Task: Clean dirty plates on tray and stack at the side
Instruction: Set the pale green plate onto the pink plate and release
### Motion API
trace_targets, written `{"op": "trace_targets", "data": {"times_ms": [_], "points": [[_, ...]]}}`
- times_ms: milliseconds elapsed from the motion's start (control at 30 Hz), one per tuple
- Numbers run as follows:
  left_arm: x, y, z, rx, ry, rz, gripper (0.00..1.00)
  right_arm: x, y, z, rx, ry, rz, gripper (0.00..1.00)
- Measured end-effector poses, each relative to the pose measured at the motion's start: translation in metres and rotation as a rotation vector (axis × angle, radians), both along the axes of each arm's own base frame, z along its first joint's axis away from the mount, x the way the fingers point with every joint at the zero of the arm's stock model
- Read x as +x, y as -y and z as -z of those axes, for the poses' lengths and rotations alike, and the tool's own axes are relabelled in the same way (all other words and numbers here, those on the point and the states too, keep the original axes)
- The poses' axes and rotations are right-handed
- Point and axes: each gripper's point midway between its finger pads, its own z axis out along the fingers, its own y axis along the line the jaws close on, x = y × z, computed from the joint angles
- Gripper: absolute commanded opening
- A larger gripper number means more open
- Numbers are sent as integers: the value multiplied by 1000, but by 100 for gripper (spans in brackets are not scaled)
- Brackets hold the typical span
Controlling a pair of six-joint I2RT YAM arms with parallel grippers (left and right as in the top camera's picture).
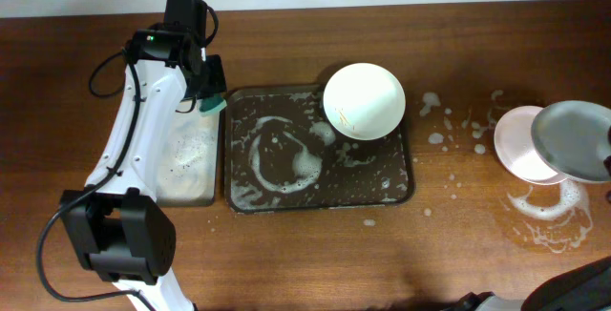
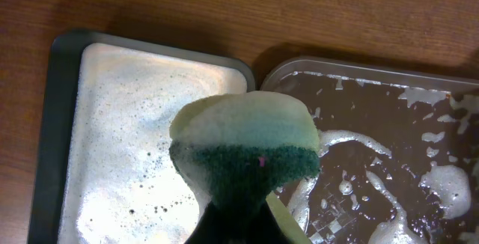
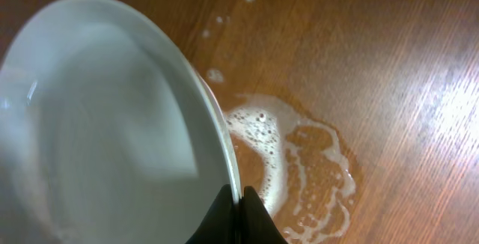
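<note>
The right gripper shifts left in the overhead view next, then down onto the lying pink plate, because the held plate only partly covers it.
The dark tray with foam streaks lies mid-table. A pale green-tinted plate with orange streaks rests tilted on its far right corner. My left gripper is shut on a green sponge and hovers over the gap between the tray and the smaller tray. My right gripper is shut on the rim of a white plate. It holds this plate above a pink plate lying on the table at the right.
The smaller dark tray, full of white foam, sits left of the big tray; it also shows in the left wrist view. Foam puddles and drops lie on the wooden table around the right plates and by the tray.
</note>
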Motion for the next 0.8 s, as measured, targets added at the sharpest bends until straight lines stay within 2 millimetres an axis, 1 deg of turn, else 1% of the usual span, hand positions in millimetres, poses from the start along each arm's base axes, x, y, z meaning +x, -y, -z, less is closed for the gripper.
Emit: {"op": "trace_targets", "data": {"times_ms": [67,133,200,267,300,333,367,400,467,500,533,567,633,667,700,733,767,800], "points": [[1,0,0,-1,5,0,1,-2,0,15,-1,-14,5,4],[1,1,0,-7,5,3,1,-3,4,22,-9,-17,25,4],[2,2,-1,-11,7,4,1,-4,5,34,-2,-22,51,4],[2,2,-1,-11,7,4,1,-1,11,52,13,-36,63,4],[2,2,-1,-11,8,4,1,6,13,59,9,-32,54,4],[3,2,-1,-11,10,4,1,19,12,69,10,-30,29,4],[3,2,-1,-12,12,4,1,26,9,75,16,-33,9,5],[3,2,-1,-12,13,4,1,44,-3,90,28,-46,-45,5],[3,2,-1,-12,14,4,1,65,-19,105,35,-60,-110,7],[3,2,-1,-12,14,4,1,71,-27,112,48,-72,-133,10],[3,2,-1,-12,14,4,1,72,-29,116,54,-77,-139,41],[3,2,-1,-12,14,4,1,72,-28,116,54,-76,-137,49],[3,2,-1,-12,14,4,1,69,-29,117,71,-77,-133,54],[3,2,-1,-12,14,4,1,67,-39,116,112,-78,-157,56],[3,2,-1,-12,15,4,1,69,-45,108,135,-65,-186,58],[4,2,-1,-12,15,4,1,75,-49,85,142,-35,-229,60],[3,2,-1,-12,14,4,1,82,-52,49,116,2,-274,63],[4,2,-1,-12,15,4,1,97,-60,0,45,74,-338,64]]}}
